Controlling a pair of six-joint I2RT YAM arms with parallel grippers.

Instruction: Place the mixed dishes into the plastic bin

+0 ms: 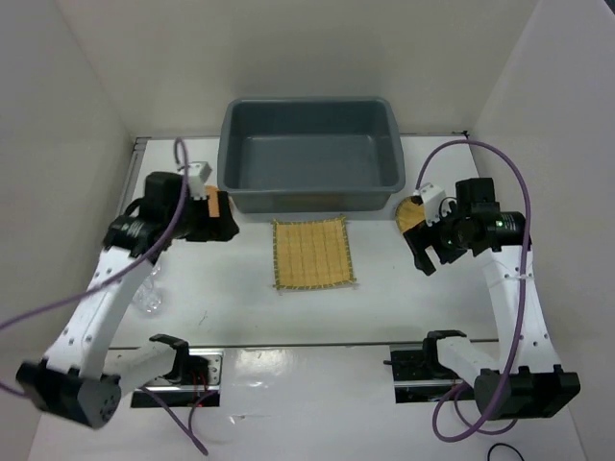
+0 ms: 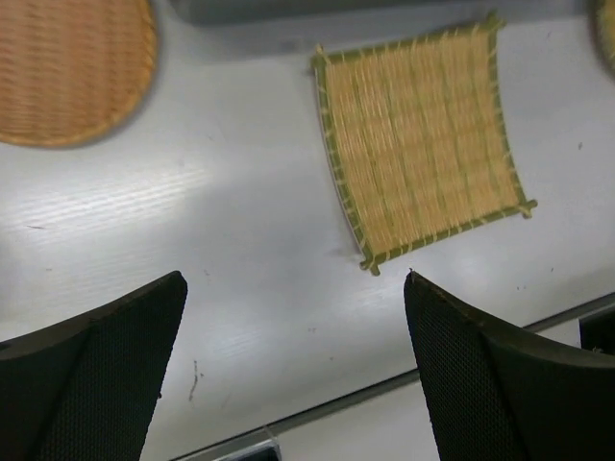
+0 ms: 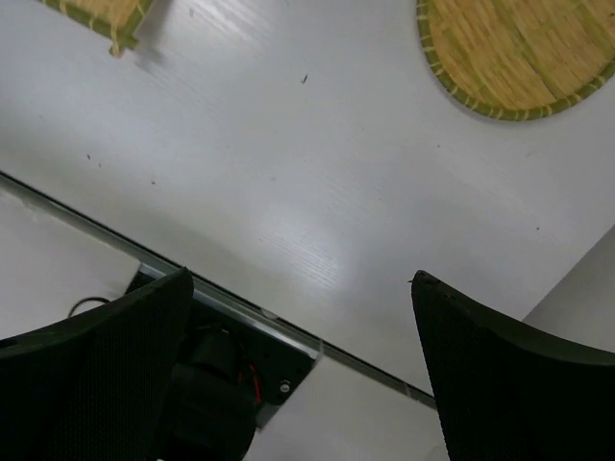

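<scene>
Next, my right gripper travels down and to the left in the top view, turning onto the square mat's edge toward the woven disc. That edge faces the disc.
The dark grey plastic bin (image 1: 307, 154) stands at the back centre with nothing visible inside it. In front of it lies the square woven mat (image 1: 311, 253) (image 2: 423, 144). An orange-brown round plate (image 1: 210, 202) (image 2: 67, 67) lies left of the bin, mostly hidden under my left gripper (image 1: 216, 219) (image 2: 293, 288), which hangs open above the table and holds nothing. The round woven disc (image 1: 410, 215) (image 3: 519, 48) lies right of the bin. Just in front of it my right gripper (image 1: 428, 252) (image 3: 298, 279) is open and holds nothing. A clear cup (image 1: 147, 294) stands beside the left arm.
White walls close in the table on the left, right and back. A metal strip (image 1: 307, 344) runs across the table near the front, with the two arm mounts (image 1: 192, 370) (image 3: 221, 384) on it. The bin's near wall (image 2: 288, 8) shows at the top of the left wrist view.
</scene>
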